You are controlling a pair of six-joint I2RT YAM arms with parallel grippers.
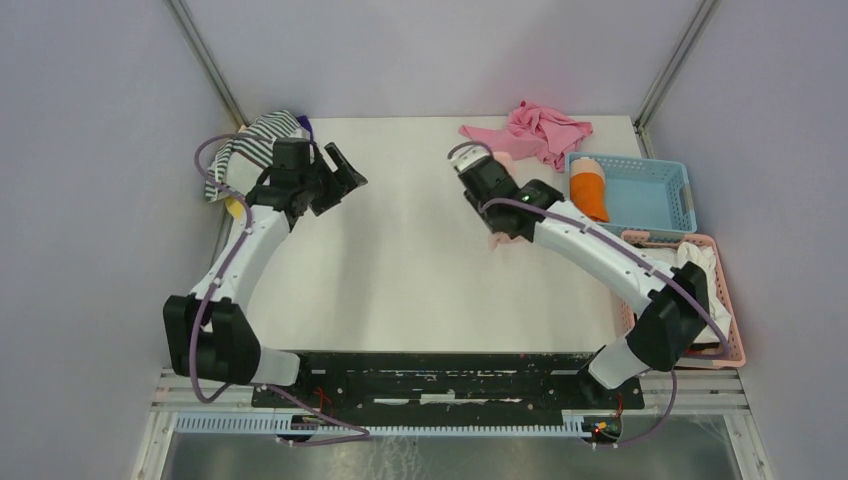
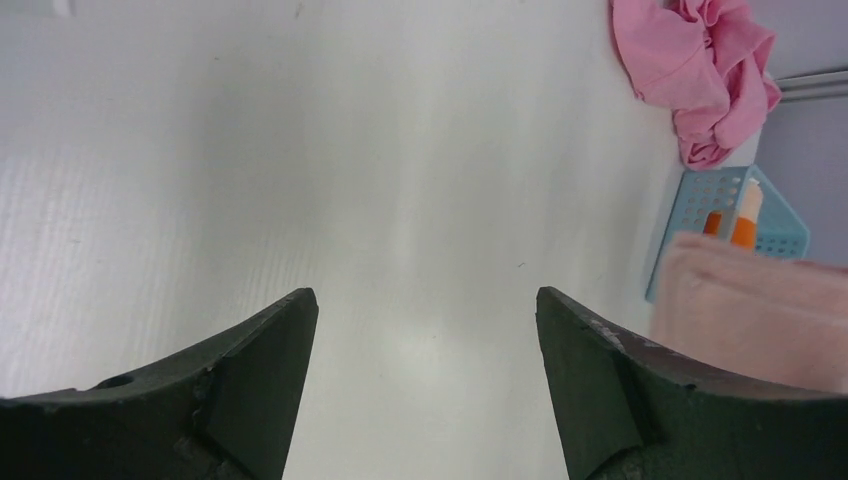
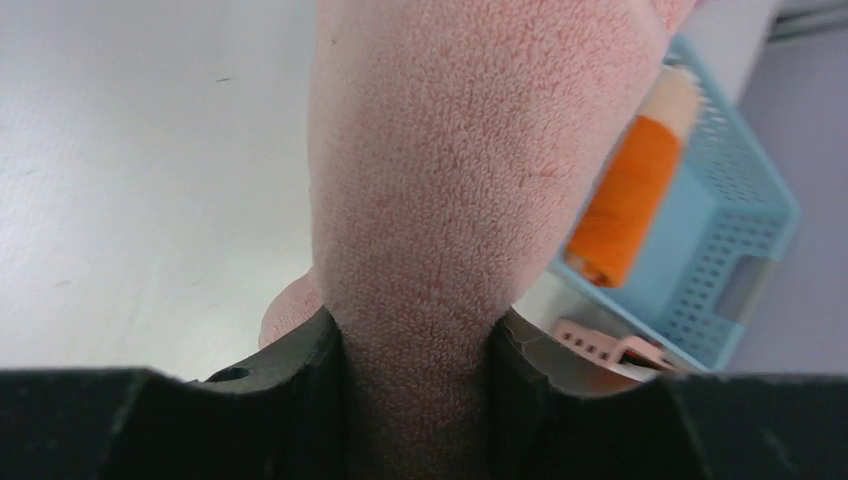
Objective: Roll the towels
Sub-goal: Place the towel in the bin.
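The right gripper carries the pale pink towel (image 3: 450, 170) over the basket next and lowers it there, as the blue basket (image 3: 705, 225) is still empty beside the orange towel.
My right gripper (image 1: 493, 175) (image 3: 415, 330) is shut on the pale pink towel (image 3: 450, 170), a thick fuzzy bundle that sticks out past the fingertips above the table. One end of it hangs below the wrist (image 1: 497, 240), and it also shows at the right edge of the left wrist view (image 2: 760, 310). The orange towel (image 1: 590, 190) (image 3: 625, 200) lies rolled in the blue basket (image 1: 660, 195) (image 3: 730, 240). My left gripper (image 1: 342, 176) (image 2: 427, 300) is open and empty over the bare white table, left of centre.
A crumpled bright pink cloth (image 1: 540, 128) (image 2: 710, 70) lies at the back of the table. A striped cloth (image 1: 255, 145) is heaped at the back left. A pink basket (image 1: 722, 300) holding white cloth stands at the right edge, next to the blue basket.
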